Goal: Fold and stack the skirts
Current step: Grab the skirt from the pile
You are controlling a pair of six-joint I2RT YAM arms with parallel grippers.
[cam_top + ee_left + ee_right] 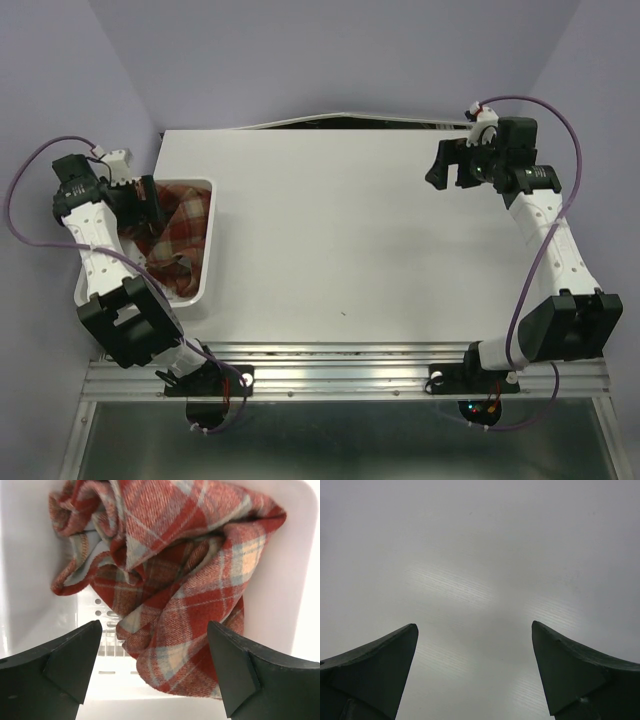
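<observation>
My left gripper lowers to the right in the top view onto the skirts' middle fold next, since the fold lies below its fingers and toward that side.
The red, maroon and cream plaid skirts lie crumpled in the white plastic basket at the table's left edge. In the left wrist view the cloth fills the upper and middle part, bunched in folds against the basket wall. My left gripper hovers over the basket, open and empty, its jaws wide on either side of the cloth's lower fold. My right gripper is open and empty above the bare table at the far right; its view shows only table surface.
The white table spans the middle. A dark gap runs along its far edge. Purple walls surround the table. A metal rail carries the arm bases at the near edge.
</observation>
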